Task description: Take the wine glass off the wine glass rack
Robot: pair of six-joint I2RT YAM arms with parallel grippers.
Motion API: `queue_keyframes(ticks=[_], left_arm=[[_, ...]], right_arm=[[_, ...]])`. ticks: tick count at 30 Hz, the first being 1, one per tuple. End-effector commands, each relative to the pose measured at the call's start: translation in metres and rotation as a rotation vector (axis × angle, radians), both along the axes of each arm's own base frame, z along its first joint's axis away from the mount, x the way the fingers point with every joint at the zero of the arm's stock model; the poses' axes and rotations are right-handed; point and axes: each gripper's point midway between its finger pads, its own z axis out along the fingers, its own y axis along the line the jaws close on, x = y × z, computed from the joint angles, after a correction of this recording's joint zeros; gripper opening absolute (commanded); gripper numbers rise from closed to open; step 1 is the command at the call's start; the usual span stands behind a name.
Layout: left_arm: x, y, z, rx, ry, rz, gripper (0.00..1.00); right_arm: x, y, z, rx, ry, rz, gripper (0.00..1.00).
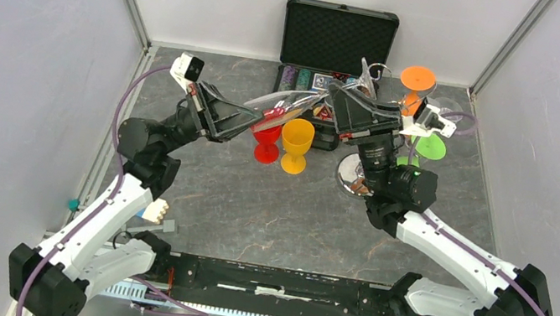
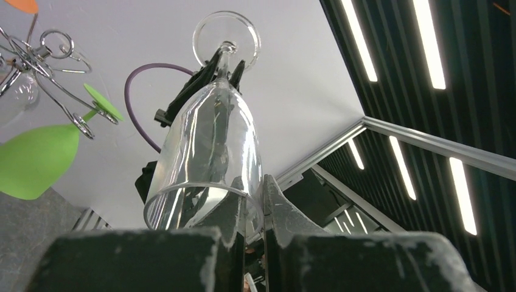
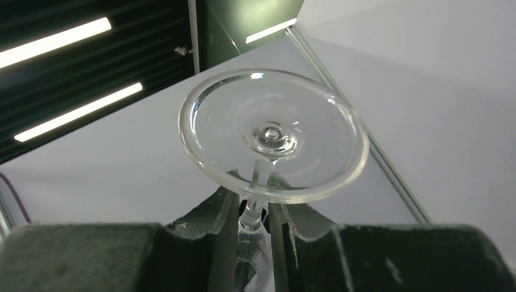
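My left gripper turns to point downward next, lowers the clear glass (image 1: 290, 102) foot-first onto the bare tabletop (image 1: 237, 150) beside the red glass below the gripper, and releases it.
A clear wine glass (image 1: 290, 102) hangs tilted in the air between both grippers, left of the silver wire rack (image 1: 356, 174) and clear of its hooks. My left gripper (image 1: 259, 119) is shut on the bowl's rim, one finger inside and one outside; the left wrist view shows this grip (image 2: 254, 194) on the bowl (image 2: 210, 146). My right gripper (image 1: 335, 97) is shut on the stem just under the foot, as the right wrist view (image 3: 254, 201) shows below the round foot (image 3: 274, 137). The rack's curled arms (image 2: 55, 55) show in the left wrist view.
A red glass (image 1: 266, 143) and a yellow glass (image 1: 295, 145) stand on the table under the held glass. An orange glass (image 1: 418, 78) and a green glass (image 1: 431, 146) hang on the rack. An open black case (image 1: 338, 36) with poker chips stands at the back.
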Motion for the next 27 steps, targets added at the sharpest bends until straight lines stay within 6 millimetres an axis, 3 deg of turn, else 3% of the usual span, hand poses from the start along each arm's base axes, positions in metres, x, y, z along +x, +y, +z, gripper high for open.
queue_keyframes(ticks=[1, 8, 14, 18, 20, 27], left_arm=[[0.002, 0.004, 0.009, 0.002, -0.082, 0.091, 0.02], [0.018, 0.018, 0.032, -0.037, -0.079, 0.247, 0.02], [0.026, 0.034, 0.058, 0.056, -0.169, 0.464, 0.02], [0.037, 0.052, 0.060, 0.187, -0.221, 0.661, 0.02], [0.047, 0.062, 0.054, 0.290, -0.221, 0.750, 0.02], [0.092, 0.119, -0.047, 0.955, -0.025, 1.014, 0.02]], right_arm=[[-0.010, 0.019, -0.001, -0.084, -0.040, 0.061, 0.35], [-0.023, 0.023, -0.003, -0.076, -0.079, 0.128, 0.70], [-0.023, 0.029, -0.013, -0.139, -0.054, 0.140, 0.80], [-0.017, 0.034, -0.025, -0.212, -0.002, 0.127, 0.83], [-0.013, 0.038, -0.032, -0.265, 0.022, 0.119, 0.84], [-0.013, 0.034, -0.054, -0.486, 0.040, 0.029, 0.84]])
